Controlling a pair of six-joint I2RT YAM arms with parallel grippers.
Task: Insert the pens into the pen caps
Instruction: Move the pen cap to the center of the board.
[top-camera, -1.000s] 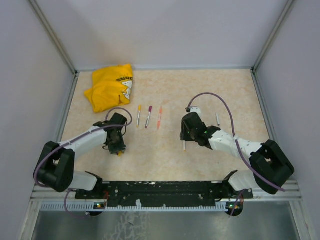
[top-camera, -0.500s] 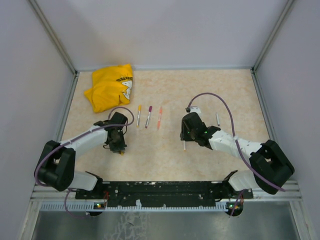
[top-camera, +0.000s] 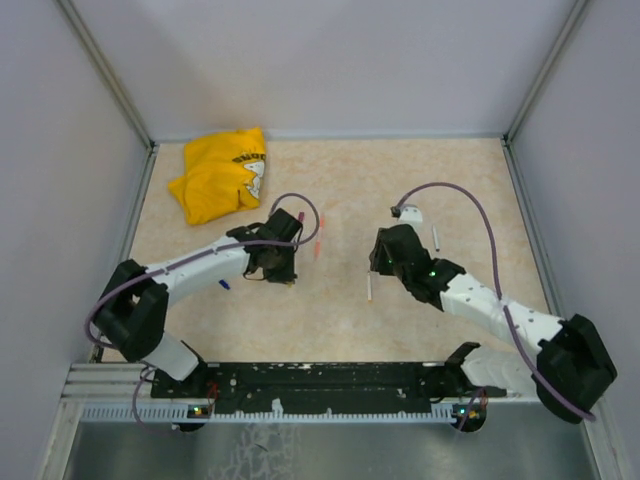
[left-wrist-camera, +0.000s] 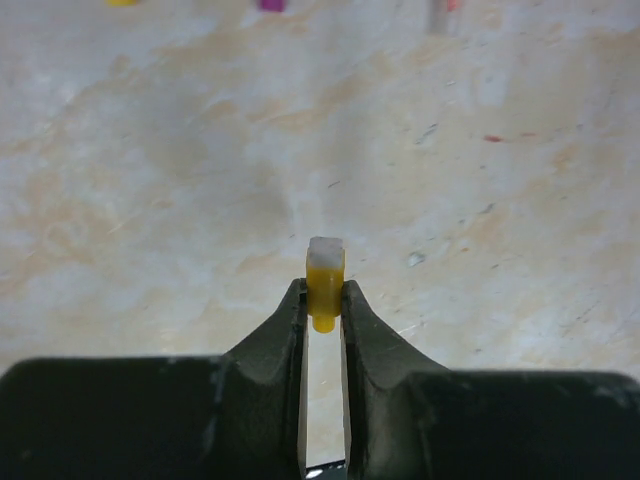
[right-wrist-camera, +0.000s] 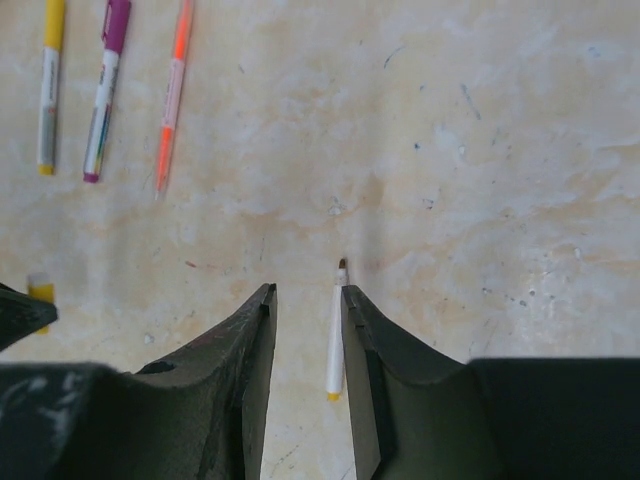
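Observation:
I should carry the yellow pen cap with my left gripper to the clear tabletop short of the white pen (top-camera: 326, 278), to the gripper's right in the top view, then lower it and release it there.
My left gripper (left-wrist-camera: 324, 297) is shut on a stubby yellow pen cap (left-wrist-camera: 325, 280), held just above the table; in the top view this gripper (top-camera: 281, 266) is left of centre. My right gripper (right-wrist-camera: 306, 292) stands open over a bare white pen (right-wrist-camera: 336, 345) with a yellow end. That pen (top-camera: 369, 288) lies on the table between the fingers, close against the right finger (right-wrist-camera: 362, 330). Three capped pens lie side by side: yellow (right-wrist-camera: 48, 90), purple (right-wrist-camera: 105, 90) and orange-red (right-wrist-camera: 172, 95). A small blue cap (top-camera: 226, 284) lies near the left arm.
A crumpled yellow cloth (top-camera: 220, 175) sits at the back left. Another thin white pen (top-camera: 436, 237) lies to the right of the right arm. Metal frame rails (top-camera: 132, 225) and grey walls border the table. Purple cables loop over both arms.
My left gripper closed on the yellow cap and carried it right and farther from the base, uncovering the blue cap. The right arm shifted slightly right; its pen stayed put.

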